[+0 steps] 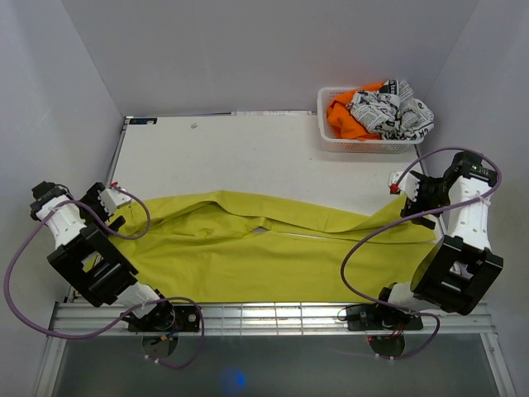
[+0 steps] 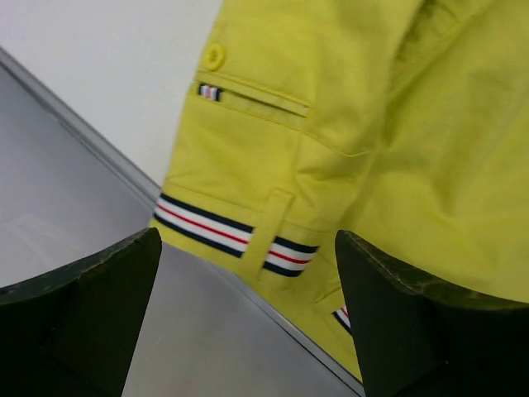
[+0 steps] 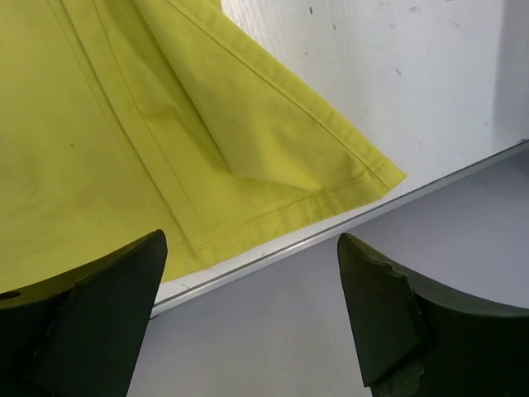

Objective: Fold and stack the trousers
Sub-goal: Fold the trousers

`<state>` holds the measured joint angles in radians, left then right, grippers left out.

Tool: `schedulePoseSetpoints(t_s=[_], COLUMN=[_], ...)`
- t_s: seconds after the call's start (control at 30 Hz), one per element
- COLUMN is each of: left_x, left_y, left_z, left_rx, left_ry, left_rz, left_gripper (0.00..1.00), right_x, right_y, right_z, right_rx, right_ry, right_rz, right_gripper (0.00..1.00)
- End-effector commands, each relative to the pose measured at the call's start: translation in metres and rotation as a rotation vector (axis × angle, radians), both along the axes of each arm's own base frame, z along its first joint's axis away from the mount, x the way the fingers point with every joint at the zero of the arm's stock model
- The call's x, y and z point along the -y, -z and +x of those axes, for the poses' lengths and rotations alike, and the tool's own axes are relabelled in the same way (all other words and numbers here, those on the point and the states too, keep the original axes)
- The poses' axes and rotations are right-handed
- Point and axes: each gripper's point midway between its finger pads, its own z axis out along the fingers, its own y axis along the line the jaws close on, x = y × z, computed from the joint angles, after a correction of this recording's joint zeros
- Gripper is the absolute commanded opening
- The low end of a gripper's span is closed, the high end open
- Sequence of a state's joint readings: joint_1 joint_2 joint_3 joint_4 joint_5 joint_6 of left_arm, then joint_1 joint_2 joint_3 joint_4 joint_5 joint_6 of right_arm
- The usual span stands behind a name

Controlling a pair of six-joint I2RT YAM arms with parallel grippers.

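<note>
Next, my left gripper moves down, open, onto the striped waistband by its belt loop (image 2: 266,237), since the waistband shows uncovered between the gripper's wide-apart fingers.
The mustard-yellow trousers (image 1: 256,248) lie spread flat across the table, waistband at the left, leg hems at the right. In the left wrist view the waistband (image 2: 223,227) shows its white, navy and red striped trim, a button and a pocket slit. In the right wrist view the leg hems (image 3: 289,157) lie by the table's right edge. My left gripper (image 1: 111,198) hovers open over the waistband end, holding nothing; its fingers (image 2: 91,306) stand wide apart. My right gripper (image 1: 401,188) hovers open over the hem end, holding nothing; its fingers (image 3: 388,306) stand wide apart.
A white basket (image 1: 331,142) at the back right holds an orange garment (image 1: 347,116) and a black-and-white printed cloth (image 1: 393,112). Grey walls close in left, right and back. A metal rail (image 1: 273,314) runs along the near edge between the arm bases.
</note>
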<state>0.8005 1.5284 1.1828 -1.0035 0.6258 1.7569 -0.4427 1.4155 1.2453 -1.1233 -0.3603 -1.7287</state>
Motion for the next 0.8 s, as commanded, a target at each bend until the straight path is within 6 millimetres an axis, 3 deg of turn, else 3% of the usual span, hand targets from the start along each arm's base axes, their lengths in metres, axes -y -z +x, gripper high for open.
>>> schedulePoseSetpoints(t_s=[0.0,0.1,0.43,0.6,0.67,0.77], left_x=[0.021,0.027,0.036,0.039,0.038,0.037], left_y=[-0.004,0.003,0.009,0.012,0.014,0.017], left_z=[-0.013,-0.013,-0.007,-0.008,-0.009,-0.008], left_rx=[0.028,-0.001,-0.055,-0.069,-0.078,-0.093], left_ry=[0.12,0.136,0.137,0.135,0.137,0.132], left_rz=[0.071,0.068,0.001,-0.024,-0.025,-0.039], left_gripper=[0.98,0.98,0.98,0.98,0.98,0.98], right_x=[0.001,-0.002,-0.056,-0.066,-0.066,-0.061], right_y=[-0.001,0.006,0.024,0.045,0.044,0.058], right_z=[0.0,0.003,0.025,0.041,0.044,0.038], right_rx=[0.071,0.091,-0.078,-0.201,-0.254,-0.381], right_ry=[-0.083,-0.162,-0.424,-0.488,-0.485,-0.48], right_rz=[-0.08,-0.151,-0.155,-0.206,-0.218,-0.234], right_gripper=[0.9,0.9,0.9,0.9,0.93,0.97])
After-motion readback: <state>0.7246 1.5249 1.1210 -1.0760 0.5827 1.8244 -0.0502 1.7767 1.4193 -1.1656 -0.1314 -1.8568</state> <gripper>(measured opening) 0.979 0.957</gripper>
